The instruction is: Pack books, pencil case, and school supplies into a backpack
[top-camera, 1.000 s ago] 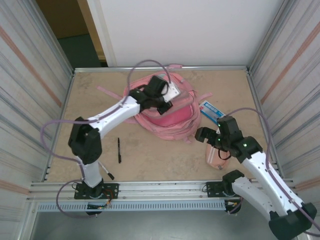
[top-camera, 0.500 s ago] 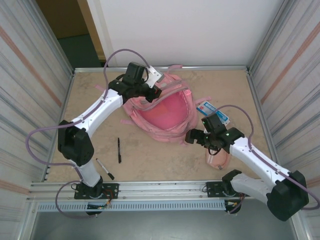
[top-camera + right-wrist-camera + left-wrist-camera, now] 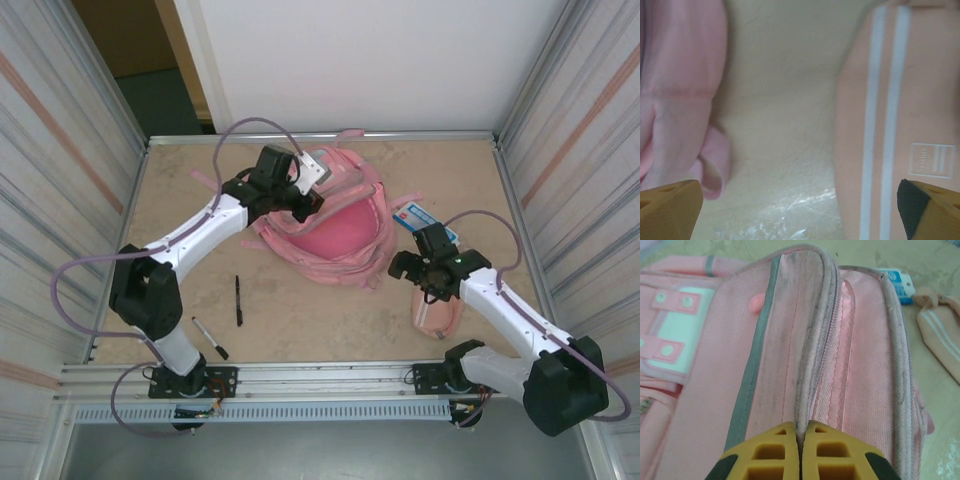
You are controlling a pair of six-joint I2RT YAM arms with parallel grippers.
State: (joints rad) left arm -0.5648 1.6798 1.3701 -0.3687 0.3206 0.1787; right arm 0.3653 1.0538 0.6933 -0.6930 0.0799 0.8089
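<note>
My left gripper holds the zip rim. It will next move back and down over the main opening point(image 3: 343, 236) and let go of the zip rim.
The big pink backpack point(image 3: 340, 235) lies at the table's middle with its main opening gaping. My left gripper point(image 3: 303, 202) is shut on the zip rim of the backpack point(image 3: 805, 365), and its yellow fingers point(image 3: 775, 452) pinch the grey edging. My right gripper point(image 3: 799, 200) hangs open over bare table between the backpack's edge point(image 3: 680, 100) and the pale-pink pencil case point(image 3: 890, 125). The pencil case point(image 3: 437, 310) lies right of the backpack. The blue-and-white packet point(image 3: 420, 215) rests by the backpack's right side. A black pen and a white pen with a black cap lie at front left. The yellow book is hidden.
Striped curtains close in the left and right sides, and a rail point(image 3: 300, 378) runs along the front edge. Bare tabletop point(image 3: 320, 320) stretches between the backpack and the arm bases. A loose pink strap point(image 3: 210, 180) trails left of the backpack.
My left gripper pulled the backpack's rim toward the far left, then eased back a little. My right gripper swung left toward the backpack, then returned beside the pencil case.
</note>
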